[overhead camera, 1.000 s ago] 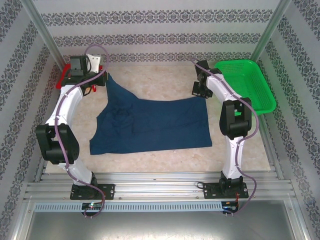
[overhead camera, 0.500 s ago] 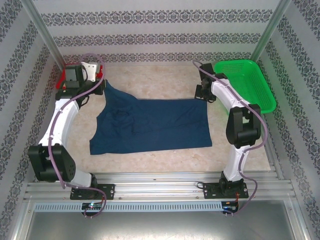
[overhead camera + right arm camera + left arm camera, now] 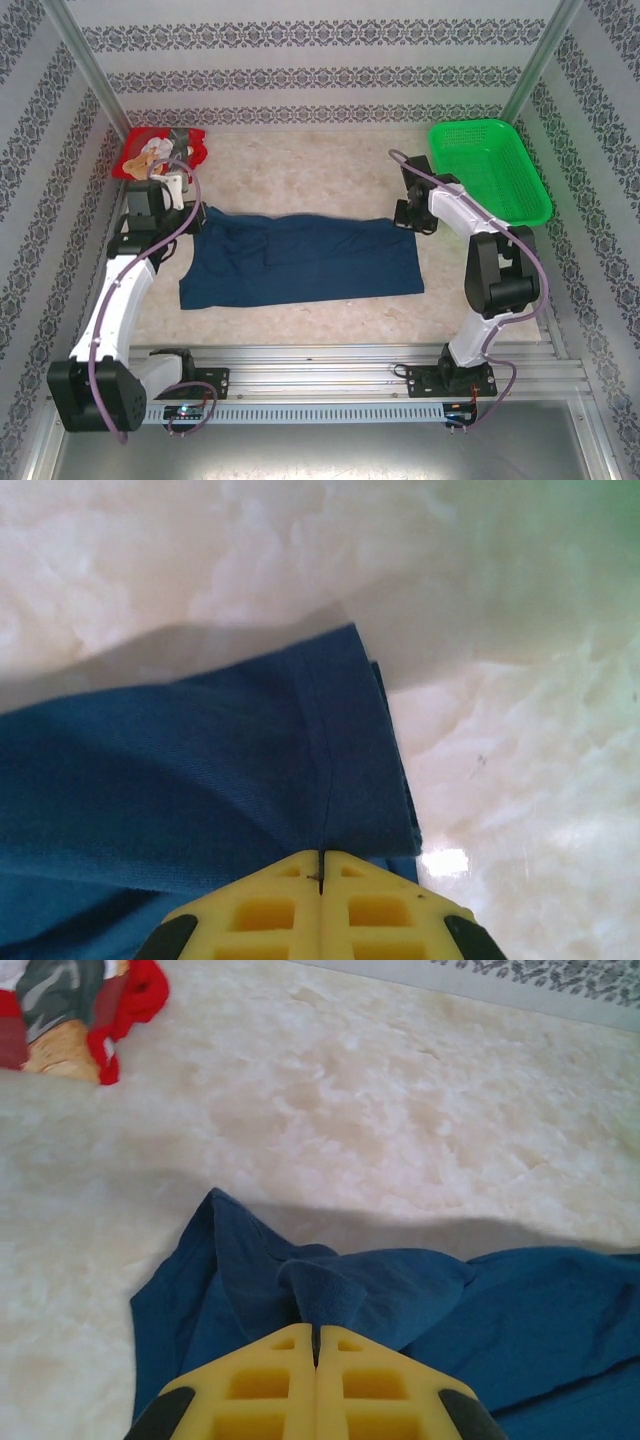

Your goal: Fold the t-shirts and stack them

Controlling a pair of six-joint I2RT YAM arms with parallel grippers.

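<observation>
My left gripper draws back along the shirt's short side [image 3: 198, 265], which lies back from it, and releases the fold next, as cloth bunches at the shirt's far corner.
The navy t-shirt [image 3: 300, 262] lies across the middle of the table, its far edge doubled over toward the front. My left gripper [image 3: 190, 218] is shut on a bunched fold at the shirt's far left corner; in the left wrist view the yellow fingertips [image 3: 316, 1332] pinch the navy cloth [image 3: 400, 1300]. My right gripper [image 3: 406, 214] is shut on the far right corner, and in the right wrist view [image 3: 321, 856] the hemmed edge of the navy cloth [image 3: 200, 760] runs into the jaws. The red t-shirt [image 3: 160, 150] lies folded at the far left corner, also visible in the left wrist view [image 3: 130, 1000].
A green mesh basket [image 3: 490, 170] stands at the far right of the table, just behind the right arm. Patterned walls and metal posts enclose the table. Bare marble tabletop [image 3: 300, 170] stretches behind the navy shirt.
Both grippers have drawn the navy shirt's far edge toward the front, folding it into a narrower band. The left arm has swung away from the back corner, uncovering the red shirt.
</observation>
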